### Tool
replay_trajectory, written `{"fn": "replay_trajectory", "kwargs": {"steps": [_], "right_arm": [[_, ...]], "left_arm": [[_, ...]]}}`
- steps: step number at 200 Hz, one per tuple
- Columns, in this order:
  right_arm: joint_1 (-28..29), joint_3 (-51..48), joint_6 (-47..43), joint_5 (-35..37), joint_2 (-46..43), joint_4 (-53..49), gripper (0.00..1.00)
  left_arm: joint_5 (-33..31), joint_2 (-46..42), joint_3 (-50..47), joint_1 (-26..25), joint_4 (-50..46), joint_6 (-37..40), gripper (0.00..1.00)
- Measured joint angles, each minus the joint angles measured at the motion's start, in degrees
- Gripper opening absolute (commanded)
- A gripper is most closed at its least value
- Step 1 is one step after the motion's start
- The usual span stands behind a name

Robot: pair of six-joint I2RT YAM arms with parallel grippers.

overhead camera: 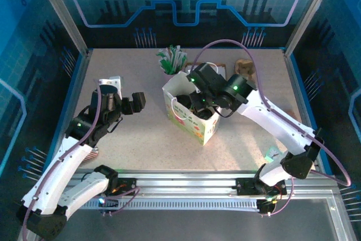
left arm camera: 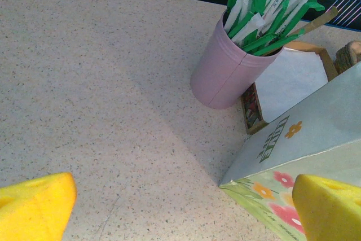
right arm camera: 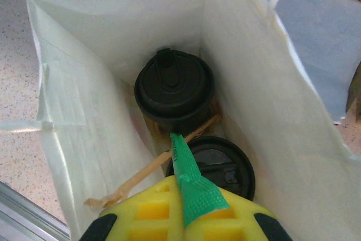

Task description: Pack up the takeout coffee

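Note:
Next, the right gripper lowers the green sachet into the bag (overhead camera: 203, 131) and releases it, since the gap between the black lids, where the sachet points, lies below.
Looking down into the white paper bag (right arm camera: 265, 83), I see two takeout coffee cups with black round lids, one farther (right arm camera: 174, 86) and one nearer (right arm camera: 217, 165). Their sides are hidden. My right gripper (right arm camera: 189, 207) hangs over the bag's mouth, shut on a green sachet (right arm camera: 194, 187) that points down between the lids. A thin brown paper sachet (right arm camera: 152, 165) lies slanted across them. From above, the right gripper (overhead camera: 200, 103) sits inside the top of the bag (overhead camera: 203, 131). My left gripper (overhead camera: 121, 103) stands open and empty over the table left of the bag, its yellow fingers (left arm camera: 34, 207) wide apart.
A pink cup (left arm camera: 225, 71) of green-and-white sachets stands behind the bag's flowered side (left arm camera: 316, 139). A brown-edged tray with white paper (left arm camera: 293, 80) lies beside it. A brown cardboard carrier (overhead camera: 244, 67) is at the back right. Bare table (left arm camera: 101, 83) stretches to the left.

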Motion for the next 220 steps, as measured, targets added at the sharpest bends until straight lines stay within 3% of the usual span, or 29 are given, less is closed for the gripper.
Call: {"fn": "replay_trajectory", "kwargs": {"steps": [46, 57, 130, 187, 220], "right_arm": [[0.0, 0.2, 1.8, -0.3, 5.3, -1.0, 0.0], [0.0, 0.2, 2.2, -0.4, 5.8, -1.3, 0.04], [0.0, 5.6, 3.4, -0.3, 5.9, -4.7, 0.49], [0.0, 18.8, 2.0, 2.5, 5.9, -10.4, 0.94], [-0.9, 27.2, 0.8, 5.3, 5.9, -13.5, 1.0]], "left_arm": [[0.0, 0.0, 0.0, 0.0, 0.0, 0.0, 0.99], [0.0, 0.0, 0.0, 0.0, 0.0, 0.0, 0.99], [0.0, 0.0, 0.0, 0.0, 0.0, 0.1, 0.99], [0.0, 0.0, 0.0, 0.0, 0.0, 1.0, 0.99], [0.0, -0.1, 0.0, -0.3, -0.1, 1.0, 0.99]]}}
